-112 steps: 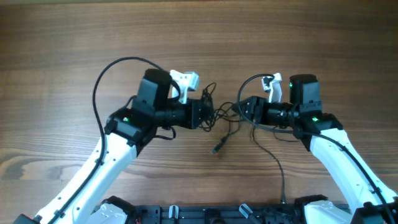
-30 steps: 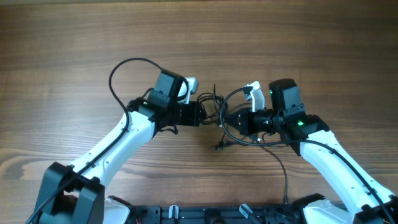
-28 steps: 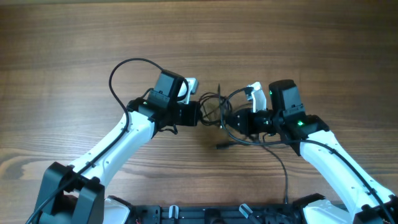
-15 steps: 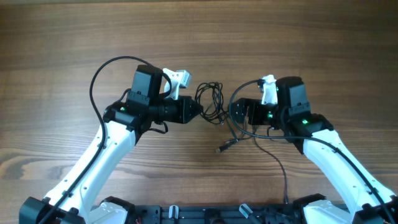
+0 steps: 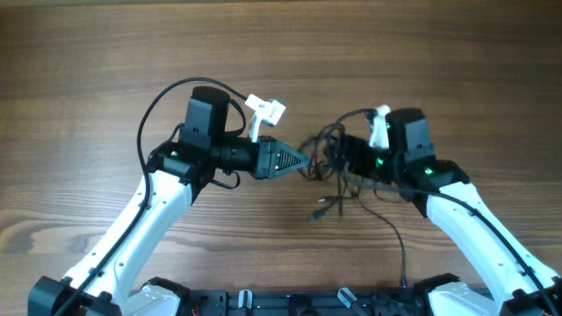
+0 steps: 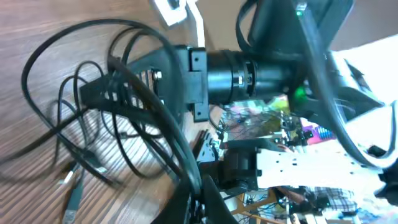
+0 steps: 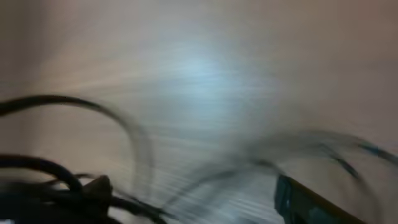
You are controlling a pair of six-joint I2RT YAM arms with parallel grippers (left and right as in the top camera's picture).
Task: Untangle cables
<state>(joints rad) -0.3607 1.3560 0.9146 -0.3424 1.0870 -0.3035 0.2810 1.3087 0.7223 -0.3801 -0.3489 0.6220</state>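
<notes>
The left gripper moves to the left in the overhead view next, then tips toward the table and releases.
The thin black cables (image 5: 327, 145) hang in a tangle between my two grippers above the middle of the wooden table. One metal-tipped plug end (image 5: 318, 213) lies below the tangle. My left gripper (image 5: 301, 161) points right and is shut on one cable; the left wrist view shows its fingertips (image 6: 200, 198) pinching that cable (image 6: 155, 121). My right gripper (image 5: 338, 156) faces it, buried in the bunch and open; it also shows in the left wrist view (image 6: 102, 93). The right wrist view is blurred, with cables (image 7: 43, 165) at its lower left.
The wooden table (image 5: 88, 53) spreads all around. The left arm's own thick black cable (image 5: 154, 114) loops above its wrist. A thin cord (image 5: 397, 237) trails from the right arm toward the front edge, where the arm bases (image 5: 307, 303) stand.
Over the last second the grippers drew apart, then closed in again. The left gripper stayed at the left edge of the tangle. The cable loop bunched up at the right gripper.
</notes>
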